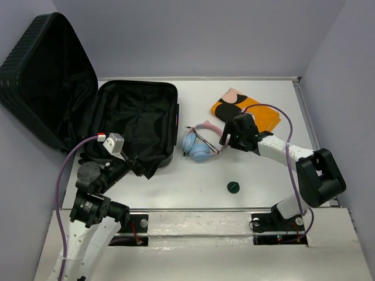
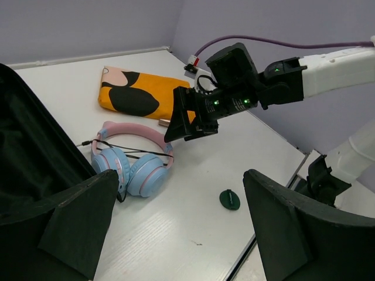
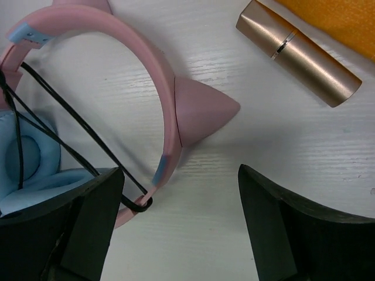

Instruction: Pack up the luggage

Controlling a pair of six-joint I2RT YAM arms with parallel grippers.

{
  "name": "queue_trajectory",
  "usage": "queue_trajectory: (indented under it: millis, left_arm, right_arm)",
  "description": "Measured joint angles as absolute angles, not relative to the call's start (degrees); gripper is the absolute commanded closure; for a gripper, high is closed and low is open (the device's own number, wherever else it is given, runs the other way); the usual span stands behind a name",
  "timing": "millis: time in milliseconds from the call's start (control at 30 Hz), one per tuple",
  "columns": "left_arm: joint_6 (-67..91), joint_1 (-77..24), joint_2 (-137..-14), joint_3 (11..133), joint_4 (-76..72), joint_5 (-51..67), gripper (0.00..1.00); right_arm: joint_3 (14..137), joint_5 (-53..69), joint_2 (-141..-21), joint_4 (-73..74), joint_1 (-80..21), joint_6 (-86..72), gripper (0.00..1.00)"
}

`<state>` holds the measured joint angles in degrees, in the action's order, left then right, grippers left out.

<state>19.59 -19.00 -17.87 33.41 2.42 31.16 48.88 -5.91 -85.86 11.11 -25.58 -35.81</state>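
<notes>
Next, my right gripper lowers onto the pink headband (image 3: 170, 117) between cat ear and cable loop, then closes.
The luggage (image 1: 137, 120) lies open at the left of the table, its ribbed lid (image 1: 44, 76) standing up at its left; its black lining (image 2: 29, 152) fills the left of the left wrist view. Pink and blue cat-ear headphones (image 1: 198, 143) (image 2: 132, 167) with a black cable lie just right of it. My right gripper (image 1: 225, 137) (image 3: 181, 228) hovers open over the pink headband (image 3: 170, 117), its left finger beside the cable loop. My left gripper (image 1: 133, 165) (image 2: 181, 234) stands open at the luggage's near right corner, nothing between its fingers.
An orange and black pouch (image 1: 245, 111) (image 2: 137, 96) lies at the back right. A gold tube (image 3: 299, 55) (image 2: 166, 122) lies between the pouch and the headphones. A small dark green disc (image 1: 234, 187) (image 2: 231, 199) sits near the front edge.
</notes>
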Motion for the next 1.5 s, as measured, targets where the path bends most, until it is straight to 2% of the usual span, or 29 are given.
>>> queue_trajectory:
  millis: [100,267,300,333,400,433,533,767,967,1100,1233,1433,1467,1500]
  left_arm:
    - [19.59,-19.00,-17.85,33.41,2.39,31.16,0.01]
    - [19.59,-19.00,-17.76,33.41,2.42,31.09,0.01]
    - [19.59,-19.00,-17.72,33.41,2.39,31.07,0.01]
    - [19.59,-19.00,-17.69,33.41,2.42,31.05,0.01]
    - [19.59,-19.00,-17.47,33.41,2.42,31.05,0.01]
    - [19.59,-19.00,-17.37,33.41,2.37,31.05,0.01]
    - [19.59,-19.00,-17.26,33.41,2.42,31.00,0.01]
    - [19.59,-19.00,-17.10,33.41,2.42,30.98,0.01]
    - [19.64,-18.98,-17.08,33.41,2.44,30.37,0.01]
    - [20.12,-18.02,-16.93,33.41,2.90,27.07,0.01]
    - [21.02,-17.12,-16.53,33.41,4.38,23.00,0.01]
    - [22.00,-16.75,-14.81,33.56,7.07,17.19,0.01]
    - [22.06,-16.75,-14.59,33.67,7.40,16.36,0.01]
    - [22.15,-16.75,-14.39,33.78,7.62,15.81,0.01]
  right_arm:
    - [50.28,-6.15,-88.92,10.98,-25.58,-35.88,0.21]
    - [51.94,-5.98,-94.26,9.61,-25.61,-36.40,0.39]
    - [51.92,-5.89,-94.96,9.47,-25.61,-36.49,0.43]
    - [51.92,-5.91,-95.44,9.26,-25.63,-36.56,0.55]
    - [52.12,-5.78,-96.16,8.25,-25.63,-36.80,0.69]
    - [52.23,-5.78,-96.68,7.92,-25.76,-37.30,0.82]
    - [52.69,-5.74,-97.69,6.09,-26.15,-38.19,0.93]
    - [52.64,-7.51,-95.92,7.14,-26.41,-38.30,0.93]
    - [52.73,-12.58,-83.68,11.07,-28.01,-36.51,0.93]
    - [58.54,-14.22,-79.88,13.26,-32.23,-34.65,0.93]
    - [71.26,-14.22,-86.43,13.65,-38.13,-32.97,0.93]
    - [93.30,-14.11,-106.02,14.26,-44.21,-31.38,0.93]
    - [98.10,-14.11,-110.00,15.86,-44.95,-31.24,0.91]
    - [103.20,-14.04,-114.19,16.73,-45.63,-30.85,0.80]
